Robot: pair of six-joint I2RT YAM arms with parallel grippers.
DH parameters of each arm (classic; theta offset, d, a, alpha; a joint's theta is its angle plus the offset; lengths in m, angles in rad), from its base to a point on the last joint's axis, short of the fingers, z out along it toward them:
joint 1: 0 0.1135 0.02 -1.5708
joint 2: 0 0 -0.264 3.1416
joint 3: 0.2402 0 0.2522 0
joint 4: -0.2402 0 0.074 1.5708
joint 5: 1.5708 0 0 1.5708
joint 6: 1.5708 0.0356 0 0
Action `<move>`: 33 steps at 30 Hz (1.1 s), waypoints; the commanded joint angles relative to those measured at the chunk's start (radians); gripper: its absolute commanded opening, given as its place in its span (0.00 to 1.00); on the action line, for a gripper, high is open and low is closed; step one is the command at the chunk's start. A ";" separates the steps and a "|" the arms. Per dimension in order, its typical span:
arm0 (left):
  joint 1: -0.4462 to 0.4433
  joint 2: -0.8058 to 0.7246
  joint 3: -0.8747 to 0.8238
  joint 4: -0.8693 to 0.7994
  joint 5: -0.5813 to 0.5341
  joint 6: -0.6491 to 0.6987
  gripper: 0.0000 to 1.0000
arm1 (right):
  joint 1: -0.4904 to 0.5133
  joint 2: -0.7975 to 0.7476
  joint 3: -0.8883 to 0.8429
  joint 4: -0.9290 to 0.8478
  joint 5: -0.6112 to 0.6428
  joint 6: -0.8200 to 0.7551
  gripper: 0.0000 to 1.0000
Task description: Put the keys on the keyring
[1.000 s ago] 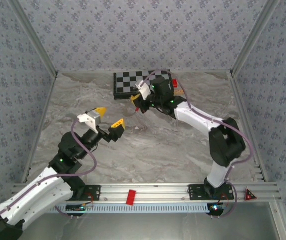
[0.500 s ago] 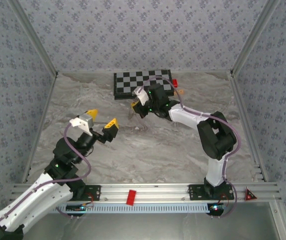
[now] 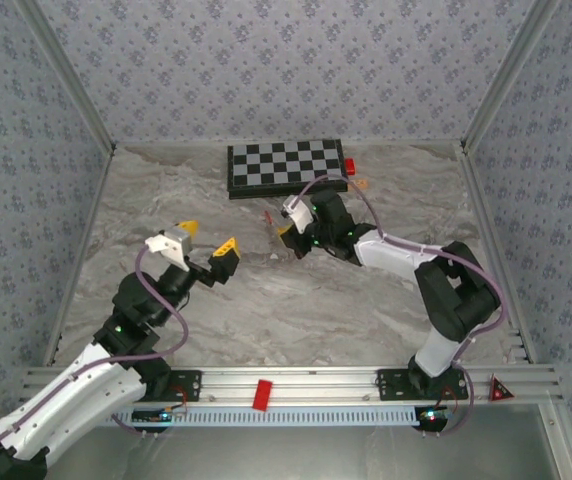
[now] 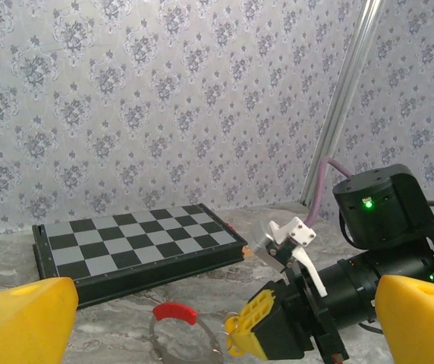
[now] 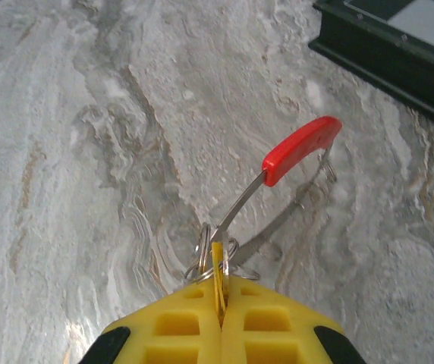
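Next, the right gripper draws back and lowers to the bare marble point(image 3: 342, 273) beside its forearm to release the keys, because that patch lies clear.
My right gripper point(image 5: 221, 307) is shut on the keys point(image 5: 217, 267). A thin yellow key tag stands edge-on between the yellow fingertips, with small wire rings around it. The keyring point(image 5: 240, 205) is a grey loop with a red section point(image 5: 302, 148). Its band runs from those wire rings out over the marble table, and whether it passes through them I cannot tell. In the left wrist view the keyring point(image 4: 173, 312) lies just left of the right gripper point(image 4: 256, 324). My left gripper point(image 3: 207, 237) hangs open and empty, left of the right gripper point(image 3: 288, 234).
A folded chessboard point(image 3: 286, 165) lies at the back of the marble table point(image 3: 366, 300), with a red block point(image 3: 350, 166) at its right end and a small orange piece point(image 3: 363, 183) beside it. Patterned walls enclose the table on three sides.
The right gripper has moved away from the chessboard toward the near side, still shut on the keys. The left gripper has drawn back slightly to the left, still open.
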 commanded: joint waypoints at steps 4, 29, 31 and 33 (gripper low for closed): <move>0.010 0.016 -0.004 0.057 0.020 -0.022 1.00 | -0.064 -0.054 -0.044 -0.023 0.042 0.036 0.00; 0.018 0.015 -0.025 0.079 0.046 -0.040 1.00 | -0.149 -0.031 -0.059 -0.385 0.181 0.097 0.00; 0.017 0.017 -0.024 0.081 0.047 -0.040 1.00 | -0.149 -0.031 -0.055 -0.417 0.190 0.109 0.00; 0.017 0.018 -0.027 0.089 0.046 -0.042 1.00 | -0.151 -0.038 -0.056 -0.439 0.198 0.120 0.00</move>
